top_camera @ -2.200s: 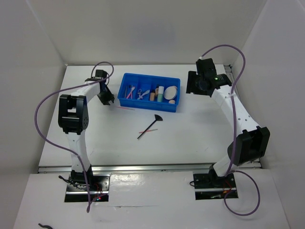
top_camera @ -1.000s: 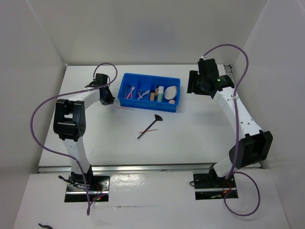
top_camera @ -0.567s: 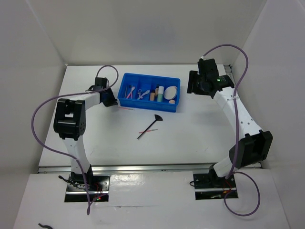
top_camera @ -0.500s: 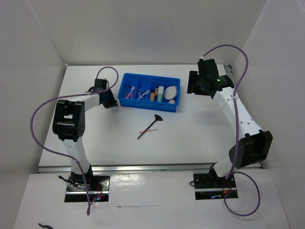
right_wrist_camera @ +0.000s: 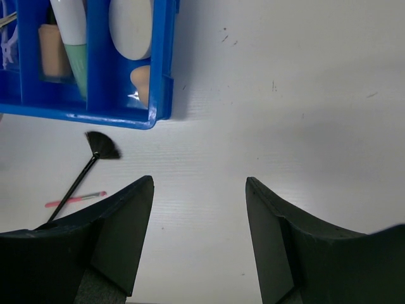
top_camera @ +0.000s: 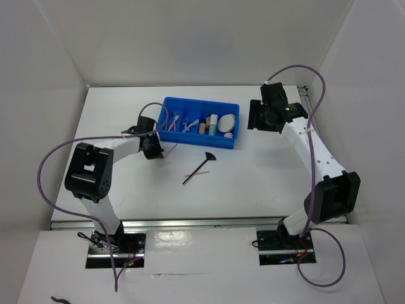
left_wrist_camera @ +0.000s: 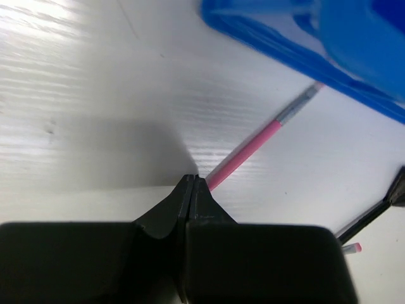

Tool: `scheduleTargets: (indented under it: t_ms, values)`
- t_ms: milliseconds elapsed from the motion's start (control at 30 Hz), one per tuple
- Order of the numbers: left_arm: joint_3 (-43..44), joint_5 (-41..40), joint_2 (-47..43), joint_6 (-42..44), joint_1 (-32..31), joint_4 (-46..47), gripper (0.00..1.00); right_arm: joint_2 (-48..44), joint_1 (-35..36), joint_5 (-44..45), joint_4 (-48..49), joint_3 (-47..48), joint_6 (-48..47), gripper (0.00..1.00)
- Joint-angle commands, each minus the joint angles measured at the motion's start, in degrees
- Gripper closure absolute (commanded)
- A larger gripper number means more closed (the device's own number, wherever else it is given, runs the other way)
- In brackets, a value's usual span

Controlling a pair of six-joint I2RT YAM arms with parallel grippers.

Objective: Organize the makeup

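Note:
I will keep my left gripper low above the table and open its fingers wide to let go, because the pink stick's near end (top_camera: 164, 156) (left_wrist_camera: 213, 183) is at the fingers, on the table.
A thin pink stick (left_wrist_camera: 247, 152) lies on the white table in front of the blue tray (left_wrist_camera: 266, 35). My left gripper (left_wrist_camera: 192, 179) is shut, its tips at the stick's near end; I cannot tell if it pinches it. From above, the left gripper (top_camera: 152, 147) sits at the tray's (top_camera: 190, 137) front left corner. The black fan brush (top_camera: 201, 166) and another pink stick (top_camera: 196, 173) lie mid-table. My right gripper (right_wrist_camera: 199, 183) is open and empty, right of the tray. The tray holds a mint-green tube (right_wrist_camera: 77, 66), cream puff (right_wrist_camera: 130, 28), peach sponge (right_wrist_camera: 140, 82) and beige bottle (right_wrist_camera: 54, 50).
White walls enclose the table on three sides. The right arm (top_camera: 316, 152) runs along the right side. The brush (right_wrist_camera: 95, 158) and the small pink stick (right_wrist_camera: 74, 200) also show in the right wrist view, below the tray's front wall (right_wrist_camera: 82, 117).
My left gripper has swung from the tray's left side forward and right to the pink stick in front of the tray. The right arm has barely moved.

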Motion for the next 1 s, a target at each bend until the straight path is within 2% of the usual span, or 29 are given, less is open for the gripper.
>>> scheduleTargets:
  t_ms: [0, 167, 267, 400, 433, 533, 567, 633, 667, 800, 833, 867, 967]
  values:
    - [-1.3, -1.1, -0.7, -1.0, -1.6, -4.5, 1.0, -3.4, 0.4, -0.7, 1.5, -0.2, 0.1, 0.32]
    - [-0.8, 0.2, -1.2, -1.5, -4.5, -6.5, 1.0, -3.9, 0.4, -0.2, 1.5, -0.2, 0.1, 0.32]
    - [0.8, -3.3, -1.8, -3.5, -6.4, -9.3, 1.0, -3.9, 0.4, -0.2, 1.5, -0.8, 0.7, 0.32]
    - [1.9, -4.5, -3.0, -5.0, -7.4, -9.9, 0.88, -3.9, 0.4, -0.2, 1.5, -0.8, 0.7, 0.32]
    - [1.9, -5.8, -3.6, -5.6, -8.2, -9.9, 0.8, -3.9, 0.4, -0.7, 1.5, -0.8, 0.7, 0.32]
    - [4.7, -7.5, -3.6, -5.6, -10.6, -11.4, 0.66, -3.9, 0.4, -0.7, 1.5, -0.2, 0.7, 0.32]
    - [5.6, -9.5, -3.6, -5.6, -11.3, -12.4, 0.56, -3.9, 0.4, -0.7, 1.5, -0.2, 0.7, 0.32]
    - [8.9, -11.9, -2.1, -4.4, -12.4, -14.4, 0.51, -3.9, 0.4, -0.2, 0.9, -0.2, 0.7, 0.32]
    - [10.3, -12.8, -0.4, -3.8, -13.0, -15.5, 0.45, -4.5, 0.4, -0.2, 0.9, -0.2, 0.7, 0.32]
    - [17.9, -15.7, 4.5, -1.8, -13.5, -20.1, 0.43, -5.0, 0.4, -0.2, 1.6, -0.2, 0.7, 0.32]
    - [19.1, -17.4, 5.5, -1.0, -13.5, -20.8, 0.39, -5.0, 0.4, -0.2, 1.1, 0.3, 0.7, 0.32]
    - [20.8, -17.4, 7.4, -0.3, -13.5, -21.3, 0.39, -4.5, 0.4, -0.2, 1.1, 0.3, 0.7, 0.32]
    - [22.1, -19.3, 10.5, 2.3, -13.5, -21.3, 0.39, -4.5, 0.4, -0.2, 1.1, 0.3, 0.1, 0.32]
